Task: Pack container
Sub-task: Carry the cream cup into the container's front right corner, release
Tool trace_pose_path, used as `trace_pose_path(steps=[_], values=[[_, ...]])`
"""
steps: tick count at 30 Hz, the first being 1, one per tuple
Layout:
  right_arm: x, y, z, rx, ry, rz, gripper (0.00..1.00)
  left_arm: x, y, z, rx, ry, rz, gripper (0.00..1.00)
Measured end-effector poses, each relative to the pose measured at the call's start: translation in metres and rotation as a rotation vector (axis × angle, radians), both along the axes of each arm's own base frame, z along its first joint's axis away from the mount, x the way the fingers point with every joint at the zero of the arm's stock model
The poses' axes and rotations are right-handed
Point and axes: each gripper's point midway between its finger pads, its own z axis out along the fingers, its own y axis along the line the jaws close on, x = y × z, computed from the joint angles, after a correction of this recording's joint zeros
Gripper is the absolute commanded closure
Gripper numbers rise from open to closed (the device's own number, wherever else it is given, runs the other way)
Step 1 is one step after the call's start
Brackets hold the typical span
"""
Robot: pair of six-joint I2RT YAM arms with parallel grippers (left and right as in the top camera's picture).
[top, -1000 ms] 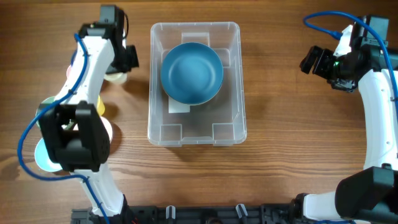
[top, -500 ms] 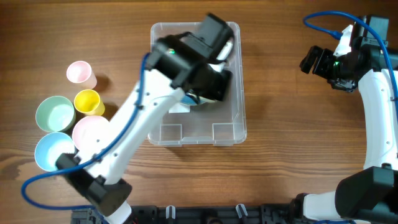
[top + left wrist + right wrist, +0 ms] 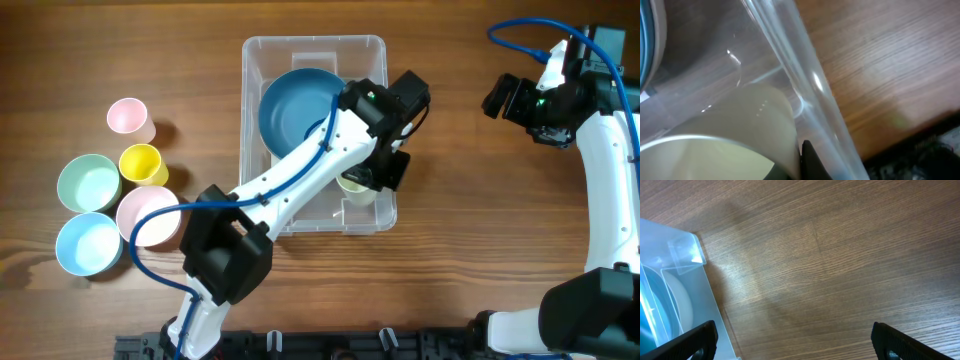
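Observation:
The cup eases down and away from the container's clear side next. My left gripper then releases it on the near part of the container's bottom, since the blue bowl fills the far half.
The clear rectangular container stands at the table's centre with a large blue bowl in its far half. My left gripper reaches over the container's front right part and is shut on the rim of a pale cream cup, which sits low against the right wall. In the left wrist view the cup presses by the clear wall, with one black finger outside its rim. My right gripper is open and empty above bare table, right of the container.
On the left stand a pink cup, a yellow cup, a green bowl, a pink bowl and a light blue bowl. The right wrist view shows the container's corner and wood table.
My left arm has swung from the cups on the left across the container, carrying the cream cup to the container's front right corner. The right arm has not moved.

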Motion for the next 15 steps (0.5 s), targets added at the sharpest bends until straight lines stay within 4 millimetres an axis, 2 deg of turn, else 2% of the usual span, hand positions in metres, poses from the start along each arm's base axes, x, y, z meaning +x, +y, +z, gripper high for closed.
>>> trace_pose_path(steps=[3, 9, 12, 15], values=[[0.0, 0.0, 0.0, 0.0, 0.0, 0.0, 0.01, 0.007, -0.002, -0.011, 0.007, -0.009, 0.128, 0.96], [0.0, 0.0, 0.0, 0.0, 0.001, 0.0, 0.0, 0.028, 0.006, -0.012, 0.059, -0.066, 0.483, 0.96], [0.0, 0.0, 0.0, 0.0, 0.0, 0.0, 0.0, 0.028, 0.011, -0.021, 0.084, -0.056, 0.6, 0.96], [0.0, 0.0, 0.0, 0.0, 0.001, 0.0, 0.0, 0.023, 0.017, -0.034, 0.113, -0.036, 0.644, 0.96]])
